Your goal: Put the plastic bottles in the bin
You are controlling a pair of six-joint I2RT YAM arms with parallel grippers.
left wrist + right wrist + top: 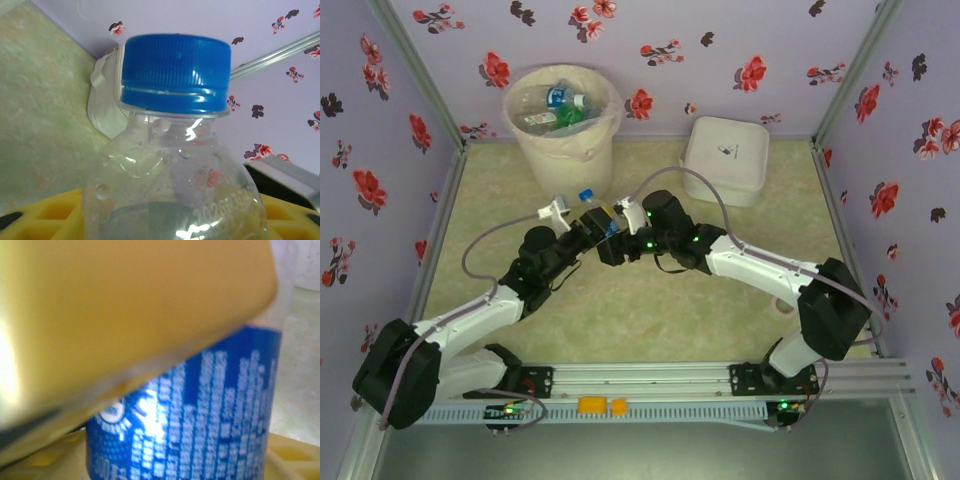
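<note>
The bin stands outward of the left gripper, so the robot will next lift that gripper and carry the bottle outward over the bin's opening (563,104) to let go of it there.
A clear plastic bottle (588,204) with a blue cap (175,72) and blue label (200,415) hangs above mid-table, between both grippers. My left gripper (578,222) comes from the left. In the left wrist view the bottle's shoulder (170,180) sits between its yellow fingers (45,215), gripped. My right gripper (612,230) comes from the right, and the label lies between its yellow fingers (297,460). Blur hides whether they touch it. The bin (563,155), a cream bucket with a pale bag, stands at the back left, just behind the grippers, with several bottles (556,108) inside.
A flat white lidded box (725,158) sits at the back right. Flowered walls close the table on three sides. A metal rail (650,380) with two yellow blocks (602,405) runs along the near edge between the arm bases.
</note>
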